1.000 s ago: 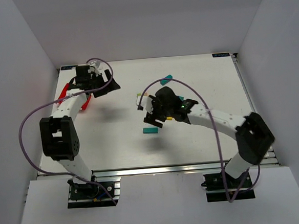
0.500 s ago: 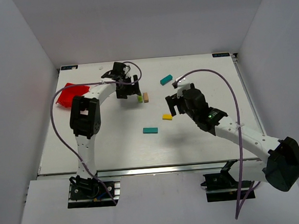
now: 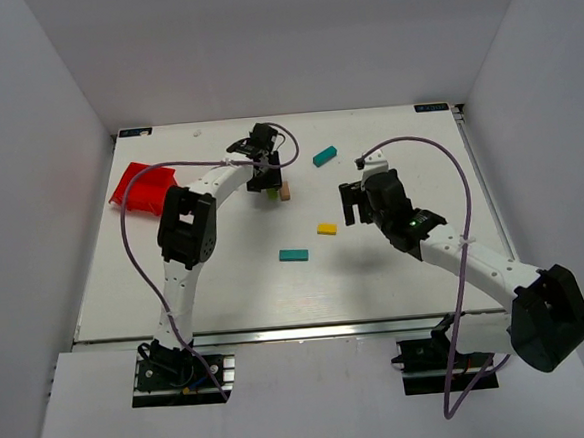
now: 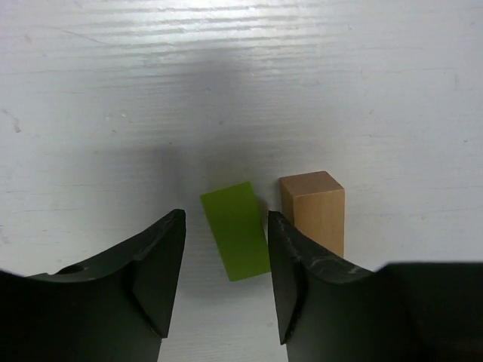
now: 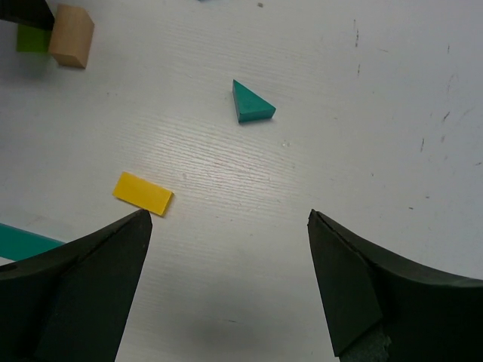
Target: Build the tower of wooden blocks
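Observation:
I will next tilt my right gripper and bring it left in the top view, across to the green block between the fingers of my left gripper.
No stacked wood block tower shows in any view; the blocks lie loose on the white table. My left gripper is open and low over a green block, its jaws straddling it. The right finger is at the block's edge and a gap shows on the left. A tan block stands just right of the green one. My right gripper hangs wide open over bare table. A yellow block and a teal triangle lie ahead of it.
A long teal block lies near the table's middle and another teal block at the back. A red bin sits at the far left. White walls enclose the table on three sides.
My left gripper swung right from the red bin to the green block and its jaws narrowed. My right gripper pulled back to the right, away from the blocks, and opened wide.

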Controlling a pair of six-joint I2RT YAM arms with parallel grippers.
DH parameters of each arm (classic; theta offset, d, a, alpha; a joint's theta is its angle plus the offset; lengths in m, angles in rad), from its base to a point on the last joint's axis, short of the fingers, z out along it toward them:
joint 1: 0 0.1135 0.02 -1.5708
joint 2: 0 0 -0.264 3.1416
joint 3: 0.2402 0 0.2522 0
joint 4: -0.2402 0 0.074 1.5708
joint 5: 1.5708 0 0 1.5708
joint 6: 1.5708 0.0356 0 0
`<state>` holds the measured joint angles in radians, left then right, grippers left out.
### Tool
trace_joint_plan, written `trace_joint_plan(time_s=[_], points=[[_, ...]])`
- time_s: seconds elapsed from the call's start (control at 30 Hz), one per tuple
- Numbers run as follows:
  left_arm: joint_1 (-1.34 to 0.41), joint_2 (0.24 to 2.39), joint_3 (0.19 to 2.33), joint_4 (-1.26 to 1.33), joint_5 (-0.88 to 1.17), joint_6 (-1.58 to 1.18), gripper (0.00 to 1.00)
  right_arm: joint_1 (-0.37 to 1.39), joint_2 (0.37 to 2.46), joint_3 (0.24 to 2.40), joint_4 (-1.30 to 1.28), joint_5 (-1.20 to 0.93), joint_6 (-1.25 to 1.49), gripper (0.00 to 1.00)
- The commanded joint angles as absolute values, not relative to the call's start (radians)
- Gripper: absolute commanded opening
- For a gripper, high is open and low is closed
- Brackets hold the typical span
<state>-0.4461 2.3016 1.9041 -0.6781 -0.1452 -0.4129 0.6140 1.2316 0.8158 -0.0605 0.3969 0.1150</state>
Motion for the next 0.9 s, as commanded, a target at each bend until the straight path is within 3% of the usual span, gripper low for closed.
trace_joint_plan(time_s=[0.0,0.23,0.33,0.4,0.5,0.7,0.73,0.83,0.87], points=[[-0.471,2.324,1.937,-0.709,-0.203,-0.411,0.57,0.595,1.246,0.807,-0.048,0.397,0.146,0.89],[-0.489,2.324,1.953,-0.71,-0.195,-0.42,0.3,0.58,1.256,0.798,-0.046,0.348,0.152,0.89],[-0.489,2.29,1.944,-0.706,-0.196,-0.425,0.15,0.575,1.249,0.798,-0.045,0.298,0.143,0.89],[-0.486,2.258,1.924,-0.684,-0.16,-0.419,0.0,0.577,1.24,0.793,-0.034,0.243,0.129,0.89],[-0.48,2.145,1.84,-0.625,-0.08,-0.378,0.0,0.575,1.198,0.778,0.0,0.166,0.081,0.88],[-0.474,1.774,1.452,-0.147,0.512,-0.247,0.0,0.575,1.046,0.698,0.153,-0.16,0.041,0.89],[-0.472,1.741,1.421,-0.105,0.514,-0.239,0.0,0.575,1.033,0.686,0.172,-0.184,0.046,0.88],[-0.466,1.64,1.312,0.078,0.829,-0.224,0.0,0.574,0.979,0.643,0.241,-0.273,0.061,0.84],[-0.466,1.62,1.29,0.121,0.962,-0.224,0.0,0.572,0.967,0.635,0.255,-0.294,0.061,0.77]])
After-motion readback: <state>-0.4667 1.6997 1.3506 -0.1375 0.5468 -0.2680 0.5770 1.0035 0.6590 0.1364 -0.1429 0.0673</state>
